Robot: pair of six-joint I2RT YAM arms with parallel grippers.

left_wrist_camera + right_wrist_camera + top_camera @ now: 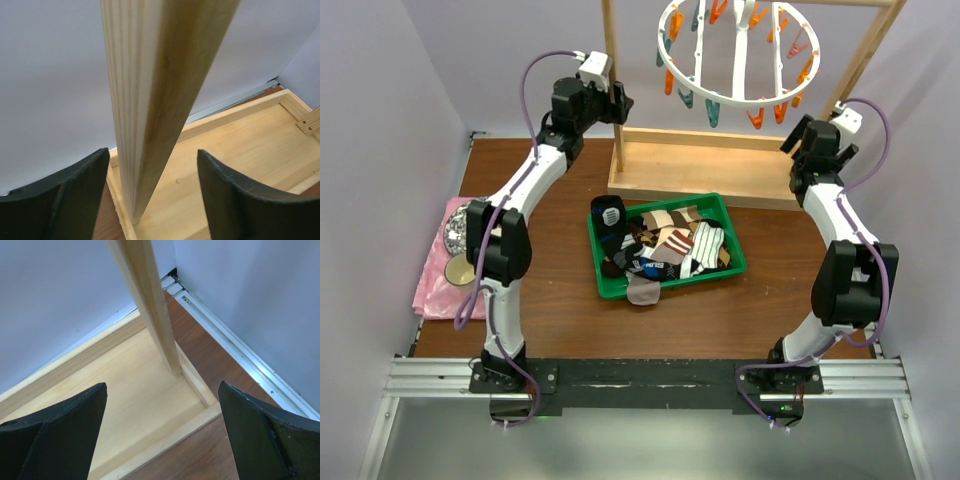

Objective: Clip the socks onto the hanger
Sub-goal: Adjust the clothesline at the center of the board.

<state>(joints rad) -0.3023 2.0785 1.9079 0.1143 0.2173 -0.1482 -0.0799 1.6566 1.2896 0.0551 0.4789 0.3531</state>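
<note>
Next, my right gripper moves outward until the frame's post (150, 300) sits between the open fingers, then closes on it, because that post stands just beyond them.
The socks (665, 245), a heap of striped, argyle and beige ones, lie in a green tray (596, 262) mid-table, with one beige sock hanging over the front rim. The hanger (740, 55), a white ring with orange and teal pegs, hangs from the wooden frame at the back. My left gripper (618, 100) (153, 151) is open around the frame's left post (150, 100), with a gap on both sides. My right gripper (796, 135) (162, 384) is open and empty over the frame's right base corner, just short of the right post (150, 300).
The wooden frame's flat base (705, 165) spans the back of the table. A pink cloth (432, 285) at the left edge carries a plate with a patterned rim (455, 228) and a small beige bowl (460, 270). Walls close in on the left, back and right.
</note>
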